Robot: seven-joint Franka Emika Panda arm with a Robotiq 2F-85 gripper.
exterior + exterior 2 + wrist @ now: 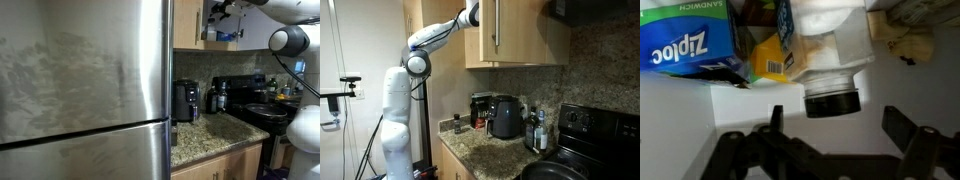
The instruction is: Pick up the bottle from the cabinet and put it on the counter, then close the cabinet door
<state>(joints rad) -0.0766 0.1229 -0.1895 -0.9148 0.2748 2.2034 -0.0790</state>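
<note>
My gripper reaches further outward to the bottle's dark end [832,104] and closes next, since my open fingers stand on each side of that end but short of it.
In the wrist view the whitish bottle [828,45] stands on the white cabinet shelf [700,120], its dark end nearest the gripper. My gripper [835,125] is open, with a finger on each side just short of the bottle and not touching it. In both exterior views the arm reaches into the open wall cabinet [190,25] [520,40]. The bottle and the jaws are hidden there in exterior view 2, but the jaws show in exterior view 1. The cabinet door [485,30] stands open. The granite counter [205,135] [485,152] lies below.
A blue Ziploc box [685,45] and a yellow item [768,60] stand beside the bottle. On the counter are a black coffee maker [185,100] [503,115] and small bottles [533,132]. There is also a black stove [262,105] and a large steel fridge [85,90].
</note>
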